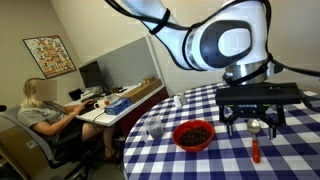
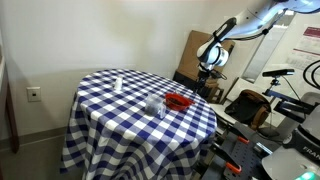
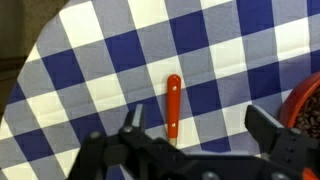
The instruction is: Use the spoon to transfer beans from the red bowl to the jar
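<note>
The spoon's red-orange handle (image 1: 255,149) (image 3: 173,110) needs my gripper to move down and toward the left in the wrist view before my fingers close around it.
The spoon lies flat on the checked tablecloth; an exterior view shows its silver head (image 1: 256,126) and red-orange handle pointing to the front. In the wrist view only the handle (image 3: 173,104) shows, between my fingers and nearer one of them. My gripper (image 1: 252,122) (image 3: 200,122) hangs open just above the spoon, holding nothing. The red bowl (image 1: 193,134) with dark beans (image 1: 194,131) stands beside it; its rim shows at the wrist view's edge (image 3: 305,98), and it shows in the second exterior view too (image 2: 178,101). The clear jar (image 1: 155,128) (image 2: 153,105) stands beside the bowl, on the side away from the spoon.
The round table has a blue-and-white checked cloth (image 2: 110,110). A small white object (image 2: 117,84) stands at its far side. A person (image 1: 45,112) sits at a cluttered desk behind the table. Equipment and a chair stand near the robot base (image 2: 250,105).
</note>
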Available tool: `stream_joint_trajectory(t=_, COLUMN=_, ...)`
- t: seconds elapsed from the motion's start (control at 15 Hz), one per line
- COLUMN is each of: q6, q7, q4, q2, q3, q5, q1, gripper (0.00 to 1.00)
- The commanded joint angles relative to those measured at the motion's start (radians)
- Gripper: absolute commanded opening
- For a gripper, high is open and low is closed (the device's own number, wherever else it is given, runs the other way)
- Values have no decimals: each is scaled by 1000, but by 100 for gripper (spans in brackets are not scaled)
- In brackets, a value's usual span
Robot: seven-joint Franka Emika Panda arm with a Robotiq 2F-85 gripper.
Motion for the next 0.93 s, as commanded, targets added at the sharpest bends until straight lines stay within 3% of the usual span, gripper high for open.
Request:
stream_joint_trajectory(t=0.0, q6=36, q7=10, q4=25, q2=50, q3=5, q5=-12, q1=-16, gripper=100)
stream_joint_trajectory(t=0.47, q6=99, q7=48, q4=70, q2=136, q3=-2, q5=-20, q1=-40, gripper=100)
stream_joint_trajectory(t=0.87, q6=79, q7=102, q4=116, q2=191, q3=10, q5=-21, q1=-51, gripper=100)
